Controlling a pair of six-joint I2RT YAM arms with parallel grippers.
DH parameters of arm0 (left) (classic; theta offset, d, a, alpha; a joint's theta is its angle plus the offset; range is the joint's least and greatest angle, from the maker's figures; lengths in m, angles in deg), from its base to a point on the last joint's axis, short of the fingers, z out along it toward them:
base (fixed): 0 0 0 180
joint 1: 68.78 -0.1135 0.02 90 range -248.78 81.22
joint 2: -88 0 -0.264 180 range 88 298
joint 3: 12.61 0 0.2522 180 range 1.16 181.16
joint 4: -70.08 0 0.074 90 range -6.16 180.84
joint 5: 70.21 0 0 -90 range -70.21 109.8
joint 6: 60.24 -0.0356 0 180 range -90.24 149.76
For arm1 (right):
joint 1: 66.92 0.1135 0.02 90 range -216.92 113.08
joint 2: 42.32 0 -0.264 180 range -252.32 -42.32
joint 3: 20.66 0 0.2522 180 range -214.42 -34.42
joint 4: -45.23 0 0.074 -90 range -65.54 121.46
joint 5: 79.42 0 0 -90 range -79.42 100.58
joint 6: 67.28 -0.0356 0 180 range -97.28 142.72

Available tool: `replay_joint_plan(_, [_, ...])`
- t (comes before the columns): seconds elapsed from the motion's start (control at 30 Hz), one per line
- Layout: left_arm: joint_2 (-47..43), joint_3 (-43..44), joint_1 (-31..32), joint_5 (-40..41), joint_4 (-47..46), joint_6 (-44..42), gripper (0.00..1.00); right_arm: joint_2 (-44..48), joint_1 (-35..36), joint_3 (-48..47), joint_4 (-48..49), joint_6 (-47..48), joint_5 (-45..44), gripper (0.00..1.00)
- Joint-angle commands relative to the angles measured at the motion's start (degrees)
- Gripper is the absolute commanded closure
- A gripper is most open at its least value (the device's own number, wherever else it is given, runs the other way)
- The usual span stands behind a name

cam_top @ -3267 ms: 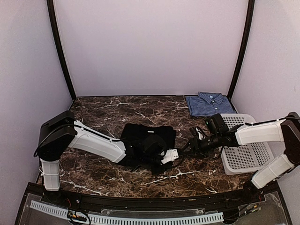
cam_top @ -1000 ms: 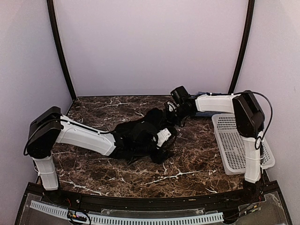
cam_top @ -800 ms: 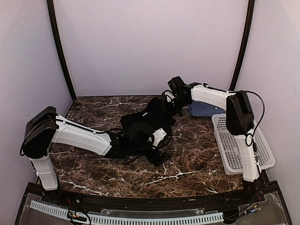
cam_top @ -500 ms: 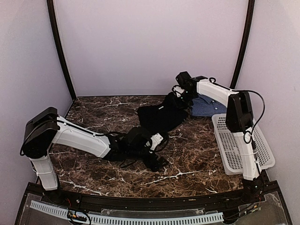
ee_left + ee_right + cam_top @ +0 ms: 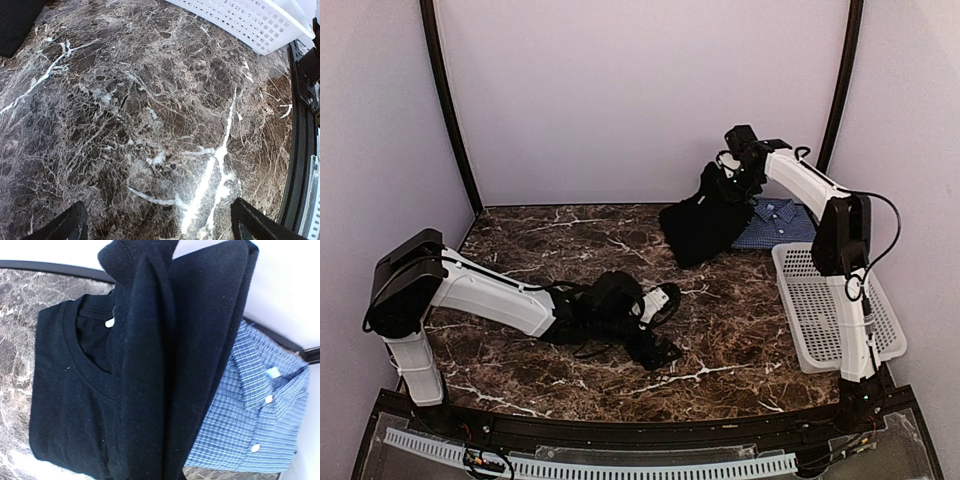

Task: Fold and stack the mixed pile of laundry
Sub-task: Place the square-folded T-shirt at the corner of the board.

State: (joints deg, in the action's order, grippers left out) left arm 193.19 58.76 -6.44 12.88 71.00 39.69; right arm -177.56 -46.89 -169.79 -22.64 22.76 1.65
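I need to take my right gripper to the right in the top view, then down onto the checked shirt to release, as the black garment point(image 5: 703, 225) hangs mostly beside it.
The black garment point(image 5: 703, 225) hangs folded from my right gripper point(image 5: 728, 178), which is shut on its upper edge, high above the table's back right. In the right wrist view the black garment point(image 5: 140, 375) fills the middle and hides the fingers. The folded blue-and-white checked shirt point(image 5: 778, 226) lies on the table just behind and right of it, and the checked shirt point(image 5: 260, 410) shows partly under the black cloth. My left gripper point(image 5: 662, 322) rests low over the table's middle, open and holding nothing. Its fingertips point(image 5: 70, 227) stand wide apart over bare marble.
A white perforated basket point(image 5: 835, 310) sits at the table's right edge, next to the right arm's base; the basket point(image 5: 250, 20) also shows in the left wrist view. The left arm stretches low across the front left. The black front rail point(image 5: 300, 150) is near.
My left gripper opened and let go of the black garment. The right arm carried the garment up and to the back right, next to the checked shirt.
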Motion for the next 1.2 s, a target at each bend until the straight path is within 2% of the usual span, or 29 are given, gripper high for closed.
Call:
replay_joint_plan(0.0, [-0.3,0.9,-0.1,-1.1,2.8,0.3,0.01,2.2,-0.2,-4.7,-0.7,2.6,-3.5,1.00])
replay_joint_plan(0.17, [-0.3,1.3,-0.2,-0.8,3.2,0.0,0.01,2.1,-0.4,-8.7,-2.9,3.9,-5.9,1.00])
replay_joint_plan(0.53, [0.3,2.1,-0.2,0.2,4.3,-0.3,0.01,6.9,-1.7,-9.0,-3.1,6.1,-10.9,1.00])
replay_joint_plan(1.0, [0.0,1.1,-0.2,1.1,4.3,-0.4,0.01,9.8,-3.7,-10.0,-3.3,5.5,-11.9,1.00])
replay_joint_plan(1.17, [0.3,1.1,-0.2,1.5,4.8,-0.6,0.01,9.8,-6.3,-7.1,-2.2,4.5,-10.1,1.00])
